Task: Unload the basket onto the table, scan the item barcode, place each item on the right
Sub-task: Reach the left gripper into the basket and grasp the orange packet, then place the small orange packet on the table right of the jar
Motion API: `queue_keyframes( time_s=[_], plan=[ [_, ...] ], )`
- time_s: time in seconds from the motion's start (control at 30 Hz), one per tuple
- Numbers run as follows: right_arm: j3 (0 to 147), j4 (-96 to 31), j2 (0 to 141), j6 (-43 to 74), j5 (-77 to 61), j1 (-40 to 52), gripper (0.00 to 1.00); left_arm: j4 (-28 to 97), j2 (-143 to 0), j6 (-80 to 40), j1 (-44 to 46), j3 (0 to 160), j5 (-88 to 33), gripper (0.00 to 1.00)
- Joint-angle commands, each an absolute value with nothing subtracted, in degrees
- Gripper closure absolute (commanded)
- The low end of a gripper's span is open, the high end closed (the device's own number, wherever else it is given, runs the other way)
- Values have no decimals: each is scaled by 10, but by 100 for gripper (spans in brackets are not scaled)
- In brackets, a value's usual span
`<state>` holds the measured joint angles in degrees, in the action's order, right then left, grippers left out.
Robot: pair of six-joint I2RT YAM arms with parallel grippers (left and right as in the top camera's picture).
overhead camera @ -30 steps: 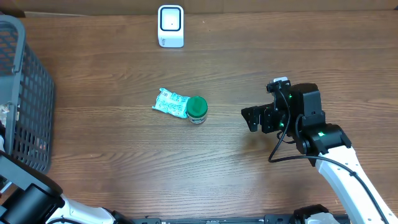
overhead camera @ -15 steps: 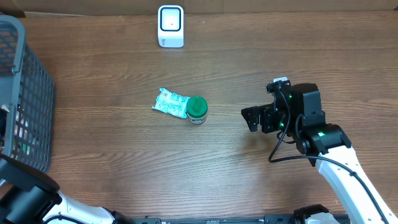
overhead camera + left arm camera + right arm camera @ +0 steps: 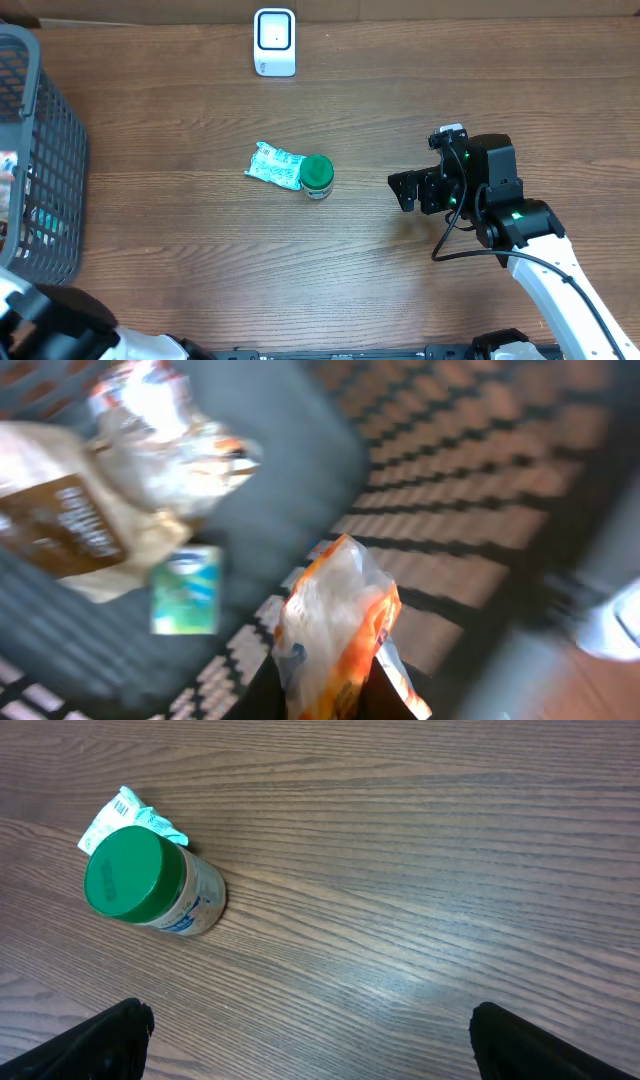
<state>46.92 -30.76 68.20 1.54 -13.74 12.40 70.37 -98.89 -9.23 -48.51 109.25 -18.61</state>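
The wood beyond the green-lidded jar is bare. My left gripper needs to lift out of the basket next, pass the green and white packet, and lower there.
In the left wrist view my left gripper (image 3: 320, 700) is shut on an orange and white packet (image 3: 335, 625), held over the floor of the dark mesh basket (image 3: 470, 480). The overhead view shows the basket (image 3: 50, 150) at the table's left edge, with a bit of the packet (image 3: 5, 165) at the frame's edge. The white barcode scanner (image 3: 274, 42) stands at the back of the table. My right gripper (image 3: 405, 190) hovers open over bare wood right of centre, its fingers (image 3: 110, 1035) wide apart and nothing between them.
A green-lidded jar (image 3: 318, 172) lies on the table's middle, touching a green and white packet (image 3: 273, 165); both also show in the right wrist view, jar (image 3: 150, 885). Inside the basket lie a brown bag (image 3: 70, 525), a small green box (image 3: 185, 590) and a clear wrapped item (image 3: 170, 430).
The left arm has shifted at the bottom left, and the orange and white packet now shows at the basket's left edge. The right arm has not moved.
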Motion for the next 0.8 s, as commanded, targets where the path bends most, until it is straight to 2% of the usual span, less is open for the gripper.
queue_keyframes(
  time_s=[0.0, 0.17, 0.3, 0.4, 0.77],
  plan=[
    [480, -305, 682, 17, -143, 123, 0, 707, -903, -57, -442, 1105, -242, 96],
    [480, -305, 682, 17, -143, 123, 0, 727, -837, -28, -308, 1103, -240, 95],
    [480, -301, 682, 17, -143, 123, 0, 732, -846, -13, -155, 1063, -224, 95],
    [480, -301, 682, 17, -143, 123, 0, 714, -869, -12, -79, 1021, -224, 96],
    [480, -303, 682, 18, -143, 123, 0, 507, -1034, -20, 160, 954, -282, 95]
  ],
)
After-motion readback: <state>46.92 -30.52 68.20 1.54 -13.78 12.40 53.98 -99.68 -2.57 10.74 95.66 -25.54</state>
